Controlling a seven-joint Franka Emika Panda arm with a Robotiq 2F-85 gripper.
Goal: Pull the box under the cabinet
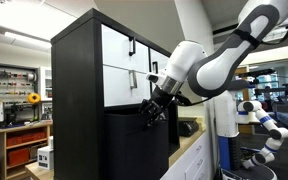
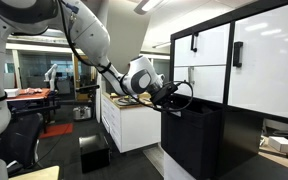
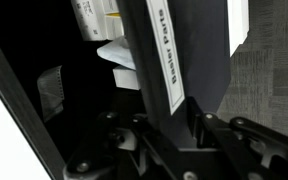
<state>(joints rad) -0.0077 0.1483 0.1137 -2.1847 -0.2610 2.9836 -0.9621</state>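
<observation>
The box still sits in the cabinet's opening. I should pull my gripper back from the cabinet next, then let go of the box's front top side (image 2: 169, 113) (image 3: 161, 100) between my fingers.
The tall black cabinet (image 1: 79, 70) with glossy white fronts and slim black handles shows in both exterior views (image 2: 254, 60). The matte-black box (image 1: 134, 145) sits in its lower opening and sticks out in front (image 2: 189, 140). My gripper (image 1: 152, 112) is at the box's front top edge (image 2: 174, 97). In the wrist view the box's thin black wall (image 3: 189, 50), with a pale label (image 3: 164, 55), runs between the two fingers (image 3: 174, 135). The fingers are shut on that wall.
A white counter unit (image 2: 129, 125) stands right beside the box. A wooden shelf with orange bins (image 1: 24, 150) stands further off. A black chair (image 2: 24, 140) and a small black bin on the floor (image 2: 94, 150) are near the counter. Another white-and-blue arm (image 1: 264, 120) is behind.
</observation>
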